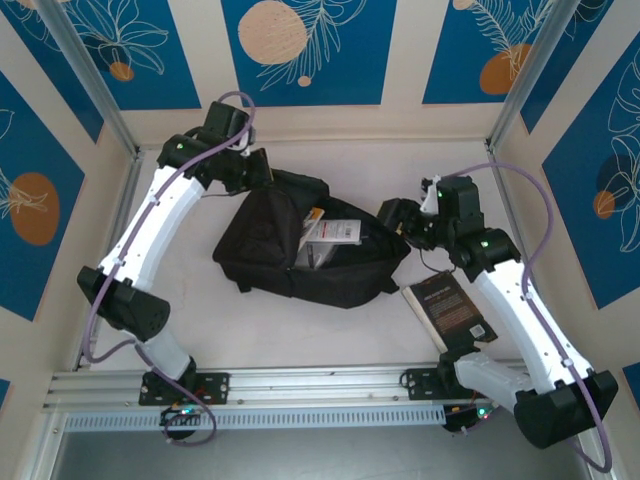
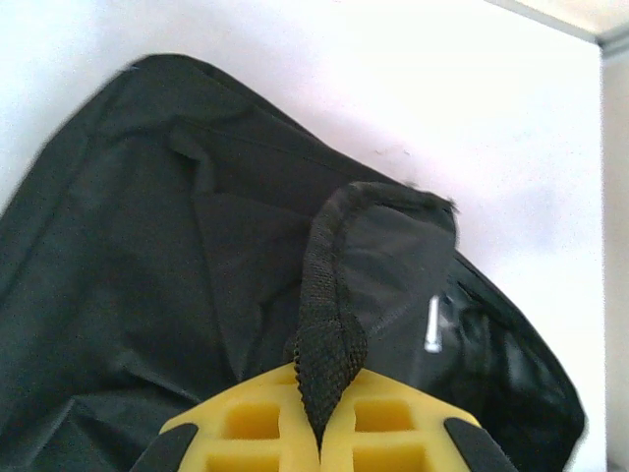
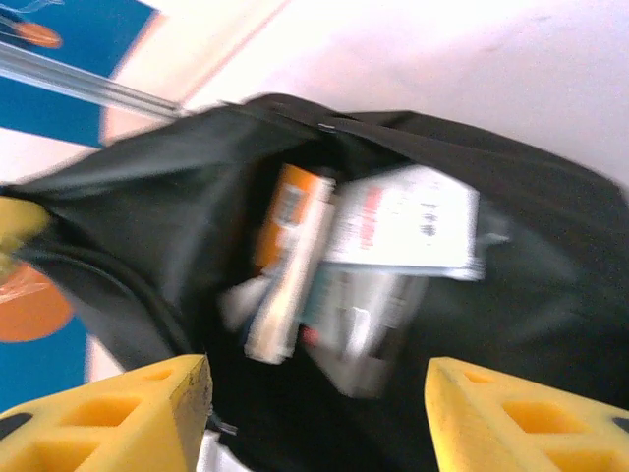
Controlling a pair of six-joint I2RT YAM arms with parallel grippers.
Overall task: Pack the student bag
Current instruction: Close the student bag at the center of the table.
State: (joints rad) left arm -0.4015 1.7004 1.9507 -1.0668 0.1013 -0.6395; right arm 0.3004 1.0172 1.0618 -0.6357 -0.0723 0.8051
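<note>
The gaping opening of the student bag lies between the robot's left and right grippers, and the left gripper will next move the zippered edge of the bag's black flap a little outward and let go of it, with the white pack (image 1: pixel 336 231) still uncovered.
The student bag (image 1: pixel 262 255), a large black fabric backpack, lies on its side in the middle of the table with its mouth gaping. My left gripper (image 1: pixel 262 170) is at its far left corner, shut on the zippered edge of the bag's black flap, which rises between the yellow fingers (image 2: pixel 246 423). Inside the opening lie a white printed pack (image 1: pixel 335 232) and an orange-and-white item (image 3: pixel 290 256). My right gripper (image 1: pixel 395 215) hovers at the bag's right end, open, with nothing between its fingers (image 3: pixel 118 418); the white pack (image 3: pixel 403 221) sits ahead of it.
A flat dark book with gold print (image 1: pixel 450 308) lies on the table to the right of the bag, beside the right arm. Metal frame posts (image 1: pixel 85 75) and patterned walls close in the back and sides.
</note>
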